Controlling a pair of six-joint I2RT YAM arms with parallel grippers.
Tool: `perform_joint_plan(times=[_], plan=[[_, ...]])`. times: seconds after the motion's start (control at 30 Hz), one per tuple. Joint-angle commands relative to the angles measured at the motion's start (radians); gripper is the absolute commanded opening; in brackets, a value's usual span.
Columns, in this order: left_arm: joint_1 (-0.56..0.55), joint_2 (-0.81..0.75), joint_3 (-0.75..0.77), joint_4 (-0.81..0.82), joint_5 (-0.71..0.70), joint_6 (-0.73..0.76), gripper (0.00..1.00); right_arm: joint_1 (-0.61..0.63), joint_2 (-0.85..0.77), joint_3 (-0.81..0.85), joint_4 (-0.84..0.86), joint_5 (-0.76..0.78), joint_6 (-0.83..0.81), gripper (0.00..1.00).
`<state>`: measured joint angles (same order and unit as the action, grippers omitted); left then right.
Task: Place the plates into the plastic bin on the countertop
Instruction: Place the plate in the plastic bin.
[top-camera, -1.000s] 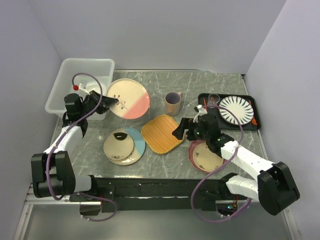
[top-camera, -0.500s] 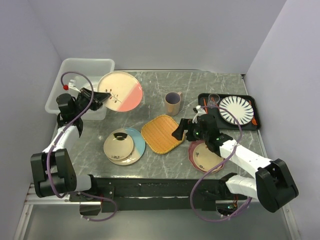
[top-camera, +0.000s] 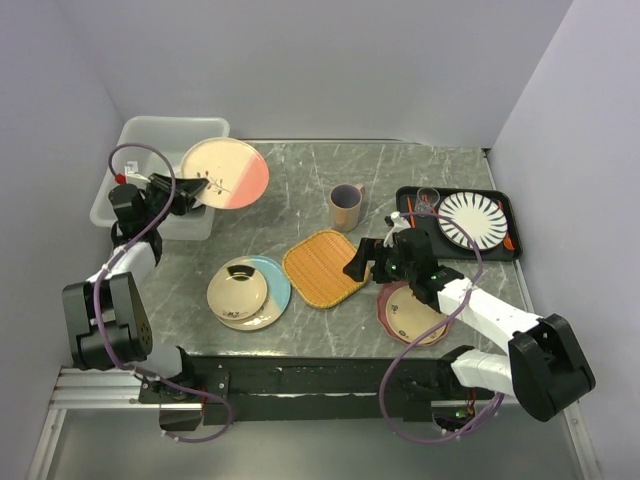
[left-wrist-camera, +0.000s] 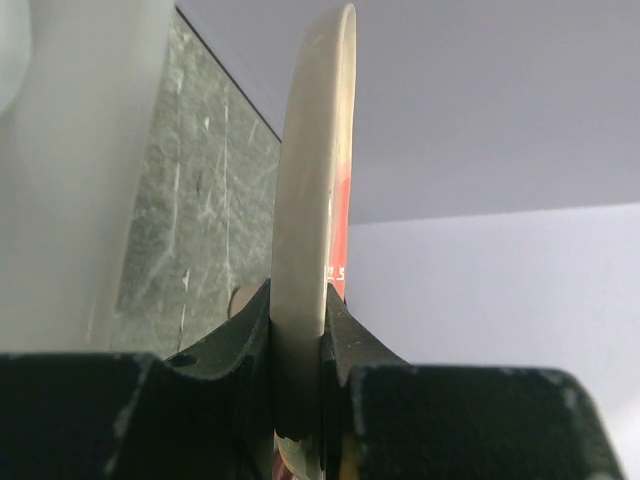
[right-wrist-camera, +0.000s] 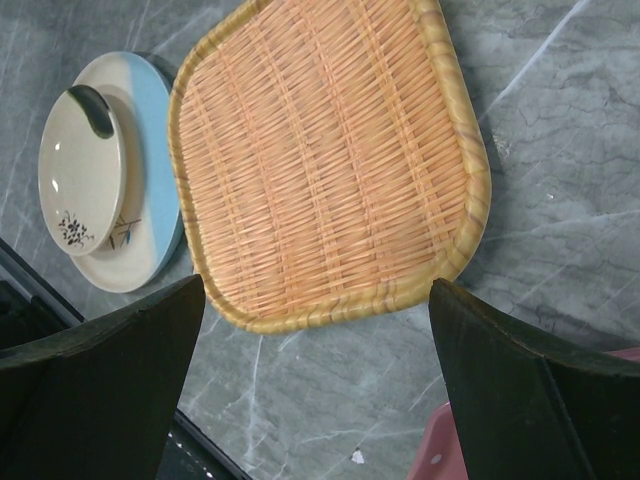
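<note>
The bottom of the bin is to the left in the top view and below my left gripper. My left gripper needs to move left, lower the overhanging plate and release it.
My left gripper (top-camera: 187, 192) is shut on the rim of a cream-and-pink plate (top-camera: 226, 171), which hangs tilted over the right rim of the plastic bin (top-camera: 136, 128). In the left wrist view that plate (left-wrist-camera: 316, 190) stands edge-on between my fingers, with the left gripper (left-wrist-camera: 298, 345) clamped on it beside the bin wall (left-wrist-camera: 70, 160). A small cream plate (top-camera: 238, 283) lies on a cream-and-light-blue plate (top-camera: 274, 285) on the countertop (top-camera: 300, 175). A pink scalloped plate (top-camera: 387, 312) carries a small floral plate (top-camera: 416, 314). My right gripper (top-camera: 361, 262) is open above a woven tray (top-camera: 322, 267).
A beige mug (top-camera: 346, 206) stands mid-counter. A flat black tray (top-camera: 408, 196) at the right holds a striped plate (top-camera: 472, 219). In the right wrist view the woven tray (right-wrist-camera: 320, 160), the stacked plates (right-wrist-camera: 85, 170) and the pink plate's edge (right-wrist-camera: 437, 452) surround my right gripper (right-wrist-camera: 315, 300).
My left gripper has carried the cream-and-pink plate back and to the left, from beside the bin to over its right rim. The right arm has barely moved.
</note>
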<state>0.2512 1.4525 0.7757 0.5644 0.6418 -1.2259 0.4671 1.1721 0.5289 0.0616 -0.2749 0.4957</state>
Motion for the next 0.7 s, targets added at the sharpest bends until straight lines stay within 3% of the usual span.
perform_joint_plan(times=[0.0,0.67], plan=[[0.029,0.009,0.105,0.183,-0.044,-0.058,0.01,0.004,0.024,0.04,0.038,-0.012,-0.017,1.0],[0.151,0.129,0.266,0.154,-0.09,-0.086,0.01,0.004,0.037,0.04,0.055,-0.021,-0.013,1.0]])
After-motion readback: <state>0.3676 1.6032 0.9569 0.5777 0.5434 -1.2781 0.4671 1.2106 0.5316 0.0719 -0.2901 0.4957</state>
